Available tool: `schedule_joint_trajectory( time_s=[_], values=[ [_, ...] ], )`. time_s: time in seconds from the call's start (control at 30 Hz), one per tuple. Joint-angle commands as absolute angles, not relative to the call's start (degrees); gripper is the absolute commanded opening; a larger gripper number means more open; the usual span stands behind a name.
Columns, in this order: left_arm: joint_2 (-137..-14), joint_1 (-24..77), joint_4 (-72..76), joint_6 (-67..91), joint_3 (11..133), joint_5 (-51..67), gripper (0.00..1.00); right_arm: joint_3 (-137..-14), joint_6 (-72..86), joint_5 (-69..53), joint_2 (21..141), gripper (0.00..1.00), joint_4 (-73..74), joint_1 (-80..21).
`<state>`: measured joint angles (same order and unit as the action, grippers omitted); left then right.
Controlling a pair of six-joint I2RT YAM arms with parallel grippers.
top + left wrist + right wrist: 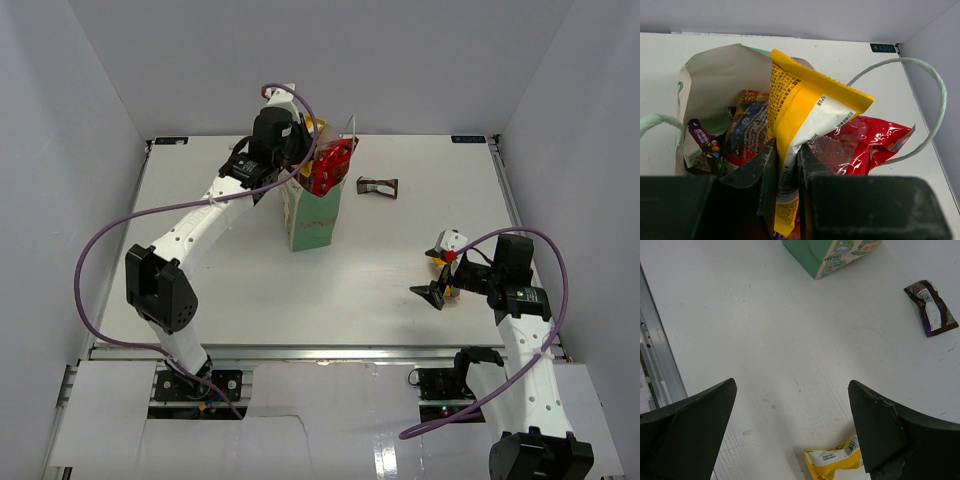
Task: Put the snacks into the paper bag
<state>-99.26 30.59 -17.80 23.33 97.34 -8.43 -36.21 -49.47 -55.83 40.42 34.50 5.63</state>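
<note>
Next, my right gripper turns and then moves down onto the yellow bar's middle (447, 281) (844, 453), since the bar lies slanted, running beneath one finger instead of between both.
The mint-green paper bag (312, 222) stands upright at the back middle of the table. My left gripper (788, 160) hangs over its open mouth (715, 75), shut on a yellow and white packet (805, 100). Inside the bag lie a dark blue packet (747, 125) and a purple one (702, 137). A red packet (865, 140) sticks out over the rim (332, 165). My right gripper (792, 385) stands open just above the table with nothing between its fingers. A yellow bar (835, 462) lies by its right finger (880, 425). A dark brown bar (377, 186) lies right of the bag.
The bag's thin handles (935, 90) arch out to both sides of its mouth. White walls close off the table at the back and sides. The metal rail (655, 360) of the table's near edge runs close to my right gripper.
</note>
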Motion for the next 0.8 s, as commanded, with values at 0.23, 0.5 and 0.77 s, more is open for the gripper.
schedule_joint_trajectory(
  time_s=[0.23, 0.5, 0.77],
  values=[
    [-94.5, 30.6, -16.0, 22.7, 97.9, -8.4, 0.55, -37.6, -48.6, -55.8, 41.2, 0.98, 33.0, 6.2],
    [-88.5, 30.6, -14.3, 21.7, 96.8, -5.0, 0.71, -37.0, -46.7, -54.8, 41.7, 0.98, 31.3, 6.8],
    [-66.8, 30.7, -4.3, 12.0, 75.3, 19.6, 0.88, -37.5, -27.5, -29.1, 44.6, 0.94, 21.3, 6.9]
  ],
)
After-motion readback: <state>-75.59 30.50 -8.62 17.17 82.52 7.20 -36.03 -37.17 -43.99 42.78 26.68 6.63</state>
